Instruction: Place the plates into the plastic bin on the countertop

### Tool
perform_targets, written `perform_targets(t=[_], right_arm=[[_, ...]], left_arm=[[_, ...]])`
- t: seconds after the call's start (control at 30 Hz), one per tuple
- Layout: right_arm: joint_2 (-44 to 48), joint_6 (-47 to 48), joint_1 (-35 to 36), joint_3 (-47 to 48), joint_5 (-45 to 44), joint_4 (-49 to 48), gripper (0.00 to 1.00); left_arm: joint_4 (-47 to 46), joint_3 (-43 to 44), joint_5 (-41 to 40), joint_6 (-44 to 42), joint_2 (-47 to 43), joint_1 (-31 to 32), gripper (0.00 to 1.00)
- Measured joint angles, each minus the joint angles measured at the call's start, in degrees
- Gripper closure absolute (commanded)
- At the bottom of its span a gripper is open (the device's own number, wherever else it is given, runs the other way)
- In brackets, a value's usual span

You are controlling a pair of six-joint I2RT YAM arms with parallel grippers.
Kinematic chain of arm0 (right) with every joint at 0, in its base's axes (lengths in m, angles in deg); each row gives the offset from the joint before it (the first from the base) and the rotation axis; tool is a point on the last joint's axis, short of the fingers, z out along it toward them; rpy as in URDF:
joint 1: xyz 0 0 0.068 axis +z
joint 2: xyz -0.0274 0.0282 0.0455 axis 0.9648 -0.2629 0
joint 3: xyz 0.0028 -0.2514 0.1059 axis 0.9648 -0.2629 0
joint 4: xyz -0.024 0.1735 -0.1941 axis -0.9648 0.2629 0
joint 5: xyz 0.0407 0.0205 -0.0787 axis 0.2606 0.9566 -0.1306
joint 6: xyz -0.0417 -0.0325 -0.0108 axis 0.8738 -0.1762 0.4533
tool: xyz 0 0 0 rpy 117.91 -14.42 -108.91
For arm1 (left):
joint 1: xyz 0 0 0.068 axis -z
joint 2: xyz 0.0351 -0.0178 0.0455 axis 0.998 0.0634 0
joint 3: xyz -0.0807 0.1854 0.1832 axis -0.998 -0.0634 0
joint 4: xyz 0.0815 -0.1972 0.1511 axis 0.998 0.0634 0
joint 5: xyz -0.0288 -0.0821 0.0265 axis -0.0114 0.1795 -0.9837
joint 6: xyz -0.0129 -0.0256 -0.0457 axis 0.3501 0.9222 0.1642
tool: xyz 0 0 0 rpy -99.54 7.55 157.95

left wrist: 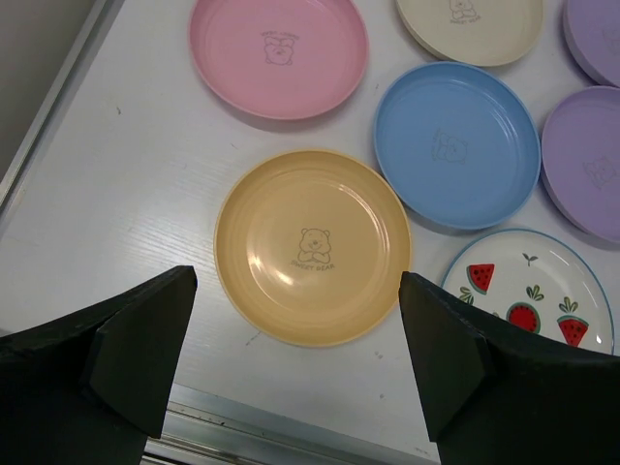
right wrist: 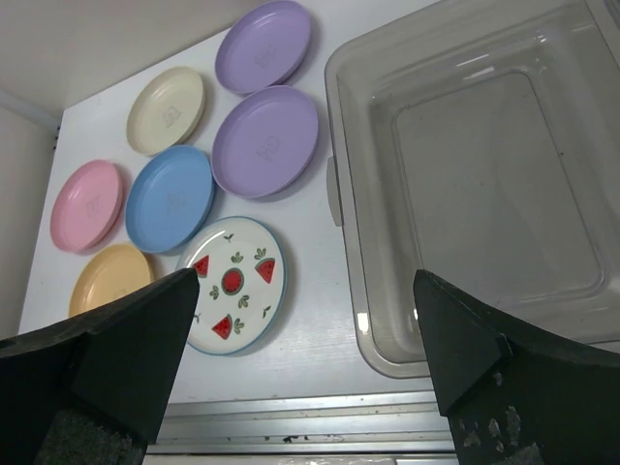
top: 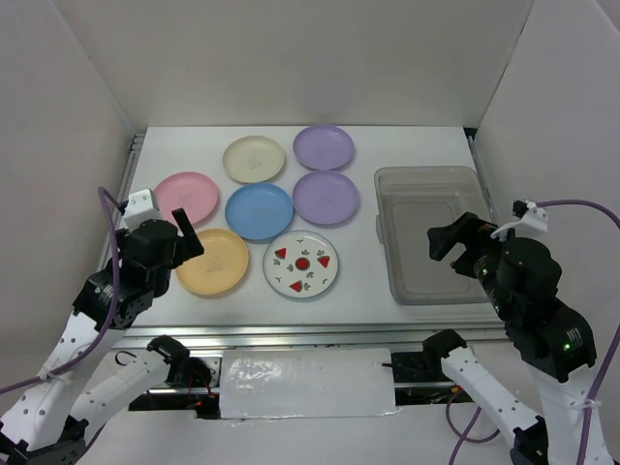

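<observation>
My right gripper moves from above the bin toward the printed plate and down onto the plate's near, bin-side rim next. Bare countertop there leaves room for a finger.
Seven plates lie flat on the white countertop [top: 368, 262]: cream [top: 254, 158], two lilac [top: 324, 147] [top: 325, 197], pink [top: 187, 198], blue [top: 259, 211], yellow-orange [top: 212, 262] and white with red fruit prints [top: 301, 263]. The plastic bin [top: 433, 232] stands at the right with nothing in it. My left gripper [top: 189, 235] is open and empty, above the near-left edge of the yellow-orange plate [left wrist: 312, 242]. My right gripper [top: 446, 247] is open and empty, above the bin's near-left part [right wrist: 344, 223].
White walls enclose the countertop on the left, back and right. A metal rail [top: 310, 334] runs along the near edge. The plates lie close together in a cluster at left and centre, with a gap between them and the bin.
</observation>
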Motion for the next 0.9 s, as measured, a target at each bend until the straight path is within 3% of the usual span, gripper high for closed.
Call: perform_targets(t=[0.33,0.57,0.9], right_arm=[[-0.04,0.15,-0.04,1.84,3.30,0.11,0.00],[-5.40,-0.59,0.81,1.20,12.85,-3.41,0.00],[-31.74,-7.85,20.79,-8.39,10.34,-16.11,0.00]], left_arm=[[0.20,0.00,-0.17,0.02,-1.09,0.00,0.01],[0.22,0.00,-0.17,0.04,-1.05,0.00,0.01],[2.40,0.31,-2.23,1.60,2.05,0.00,0.01]])
